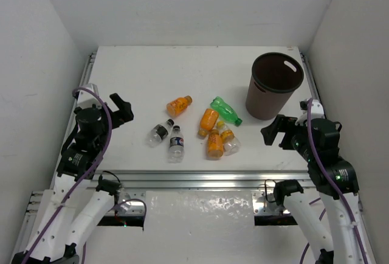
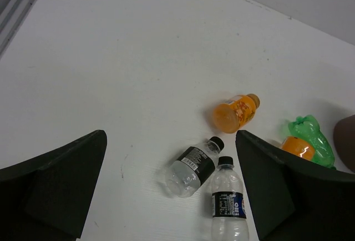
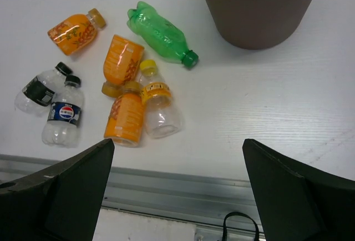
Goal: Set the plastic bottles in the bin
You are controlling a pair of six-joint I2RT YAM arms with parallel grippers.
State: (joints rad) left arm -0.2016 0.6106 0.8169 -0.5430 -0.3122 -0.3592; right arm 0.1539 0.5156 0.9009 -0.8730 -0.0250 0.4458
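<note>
Next, my right gripper goes left in the top view and down onto the clear yellow-capped bottle's bottom end [image 1: 231, 145] [image 3: 162, 120], since the bare table beside it leaves room for fingers.
Several small bottles lie in a cluster mid-table. An orange bottle [image 1: 179, 105] lies apart at the back. Two more orange bottles [image 1: 208, 121] [image 1: 214, 145], a green bottle [image 1: 225, 111] and a clear yellow-capped bottle [image 1: 228, 140] lie together. Two clear dark-capped bottles [image 1: 160, 132] [image 1: 175, 143] lie to the left, also in the left wrist view [image 2: 194, 165]. The dark brown bin [image 1: 275, 86] stands upright at the back right, its base in the right wrist view [image 3: 258, 8]. My left gripper [image 1: 122, 111] is open and empty left of the bottles. My right gripper [image 1: 275, 131] is open and empty in front of the bin.
White walls enclose the white table [image 1: 146, 75] on three sides. A metal rail [image 1: 194, 177] runs along the near edge and also shows in the right wrist view [image 3: 177, 188]. A black cable loop [image 3: 239, 225] hangs below it.
</note>
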